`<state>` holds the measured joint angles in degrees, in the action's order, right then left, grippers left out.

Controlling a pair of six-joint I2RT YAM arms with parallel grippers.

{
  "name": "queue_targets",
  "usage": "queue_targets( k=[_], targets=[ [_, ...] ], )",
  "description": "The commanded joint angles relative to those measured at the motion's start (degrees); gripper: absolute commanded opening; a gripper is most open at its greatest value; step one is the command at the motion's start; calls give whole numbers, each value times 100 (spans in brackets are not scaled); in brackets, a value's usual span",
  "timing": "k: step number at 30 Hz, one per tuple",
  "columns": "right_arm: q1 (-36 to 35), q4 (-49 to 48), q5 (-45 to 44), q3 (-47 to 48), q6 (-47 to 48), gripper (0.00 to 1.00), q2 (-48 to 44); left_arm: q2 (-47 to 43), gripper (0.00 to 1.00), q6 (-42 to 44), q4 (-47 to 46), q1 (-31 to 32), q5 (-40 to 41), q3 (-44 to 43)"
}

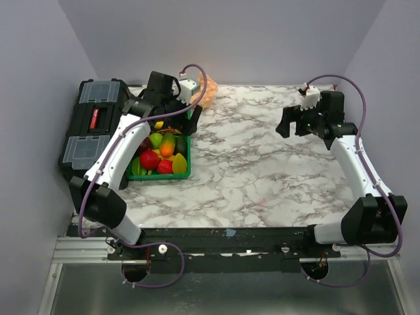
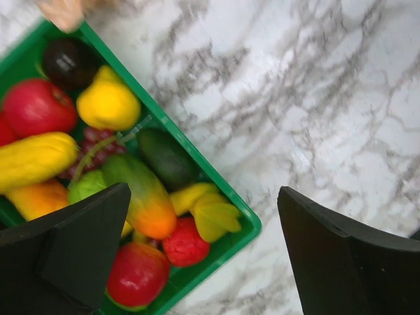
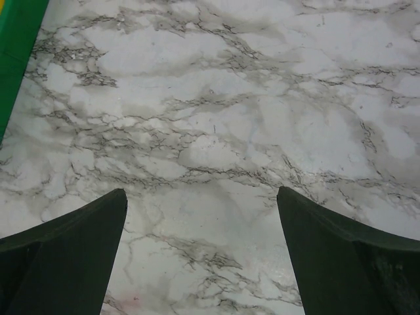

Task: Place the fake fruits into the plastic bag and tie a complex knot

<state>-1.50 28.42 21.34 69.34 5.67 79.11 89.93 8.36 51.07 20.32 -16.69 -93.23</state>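
Note:
My left gripper moves outward past the tray [image 1: 187, 172] next and lowers onto the near side of the plastic bag [image 1: 207, 92], since it lies outward and below my left gripper.
The fake fruits [image 1: 161, 152] lie heaped in a green tray [image 1: 187, 172] at the table's left. In the left wrist view I see a red apple [image 2: 36, 107], a yellow fruit [image 2: 108, 105], a green-orange mango [image 2: 141, 197], a dark green fruit [image 2: 167, 157] and a red berry [image 2: 185, 243]. My left gripper [image 1: 176, 113] [image 2: 203, 190] hangs open and empty above the tray's edge. Only a bit of the peach-orange plastic bag [image 1: 207, 92] shows behind the left wrist, and at the top left of the left wrist view [image 2: 62, 12]. My right gripper [image 1: 289, 123] [image 3: 202, 197] is open and empty over bare marble. No knot shows.
A black toolbox [image 1: 92, 128] stands left of the tray, against the left wall. The marble tabletop [image 1: 262, 170] spreads between the arms. A strip of the green tray [image 3: 16, 39] shows at the right wrist view's top left. Walls close the left, back and right.

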Motion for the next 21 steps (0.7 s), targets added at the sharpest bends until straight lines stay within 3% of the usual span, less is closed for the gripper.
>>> queue_targets(
  k=[1,4,10,21],
  targets=[
    [14,-41,-17,-47,19,100,-339,390,99,693,-1056,-10,675,-802],
    [16,-196,-110,-127,-96,100,-547,1092,99,1516,-1162,-15,742,-1575],
    [12,190,105,69,229,100,-703,2864,98,3064,-303,-4,363,-3728],
    [12,834,-371,142,401,100,-1076,4600,98,4367,-1780,7,1167,-4030]
  ],
)
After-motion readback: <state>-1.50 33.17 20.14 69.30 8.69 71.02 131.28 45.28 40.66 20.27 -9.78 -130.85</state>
